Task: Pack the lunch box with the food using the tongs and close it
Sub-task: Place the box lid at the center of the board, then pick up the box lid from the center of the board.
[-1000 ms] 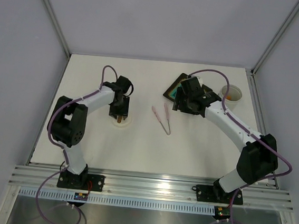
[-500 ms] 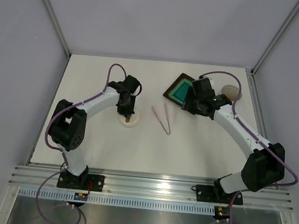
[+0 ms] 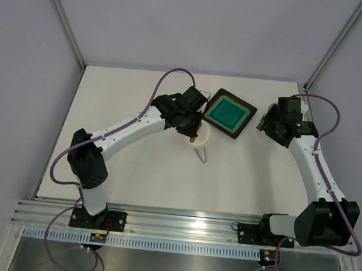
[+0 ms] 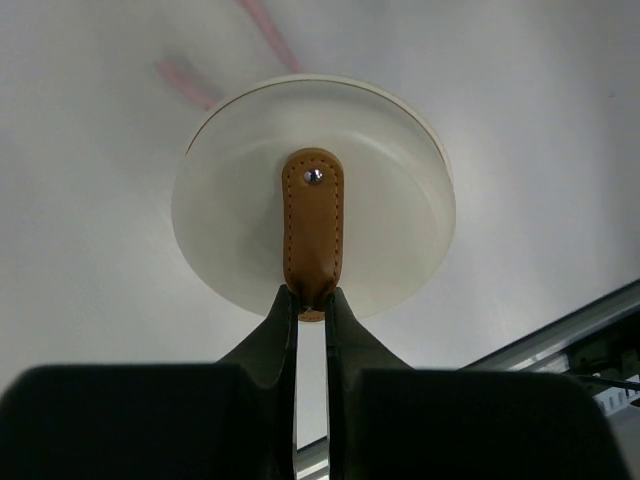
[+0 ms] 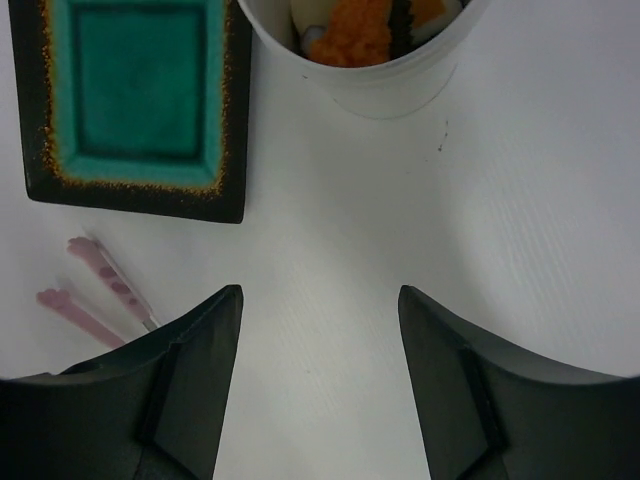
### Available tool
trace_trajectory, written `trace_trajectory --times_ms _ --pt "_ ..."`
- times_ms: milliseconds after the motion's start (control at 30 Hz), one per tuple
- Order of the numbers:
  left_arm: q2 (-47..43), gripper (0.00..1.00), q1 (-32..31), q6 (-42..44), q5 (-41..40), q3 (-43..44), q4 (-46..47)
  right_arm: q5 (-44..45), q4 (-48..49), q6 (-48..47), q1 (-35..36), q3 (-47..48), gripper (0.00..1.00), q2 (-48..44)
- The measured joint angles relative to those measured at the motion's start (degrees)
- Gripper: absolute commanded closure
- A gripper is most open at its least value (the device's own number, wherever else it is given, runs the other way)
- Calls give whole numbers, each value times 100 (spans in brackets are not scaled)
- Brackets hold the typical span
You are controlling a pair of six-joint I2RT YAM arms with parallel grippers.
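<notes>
I need to move my left gripper to the right in the top view next, back and down onto the table beside the pink tongs [image 3: 203,156], because they lie under the lid.
My left gripper [image 4: 312,298] is shut on the brown handle [image 4: 312,225] of the round white lid [image 4: 400,210], which hangs above the table. In the top view the lid [image 3: 203,139] is over the pink tongs [image 3: 203,156], near the table's middle. The white lunch box [image 5: 375,75] stands at the top of the right wrist view, open, with orange and cream food [image 5: 350,35] inside. Just short of it my right gripper [image 5: 320,300] hovers open with nothing between its fingers. The right arm hides the lunch box in the top view.
A black square tray [image 3: 227,112] with a teal centre lies between the two grippers and holds nothing; it also shows as the tray [image 5: 130,100] left of the lunch box. The enclosure walls run along the back and sides of the table.
The left gripper shut on the lid's handle, lifted it and carried it right, from the left of the table to above the tongs. The right arm swung right, off the tray, to the lunch box.
</notes>
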Motion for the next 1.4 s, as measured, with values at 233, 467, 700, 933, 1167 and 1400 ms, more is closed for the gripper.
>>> trace_trajectory --times_ms 233,467,700,933,1167,1400 --pt "1349 100 -824 11 83 1545 -151 -146 -116 157 -481 -330 28 -505" --pt "2618 94 -1224 79 149 2459 -306 -389 -149 232 -560 -446 27 -874" --pt "3161 50 -1257 140 426 2824 -341 -439 -216 225 -560 -470 27 -1003" --pt "3174 44 -1246 120 597 2841 -341 -442 -238 223 -560 -531 27 -1010" --pt "1834 45 -1064 243 442 1696 -151 -717 -173 223 -557 -822 28 -1003" --pt "-505 45 874 111 420 330 267 -754 -149 229 479 -1019 31 -739"
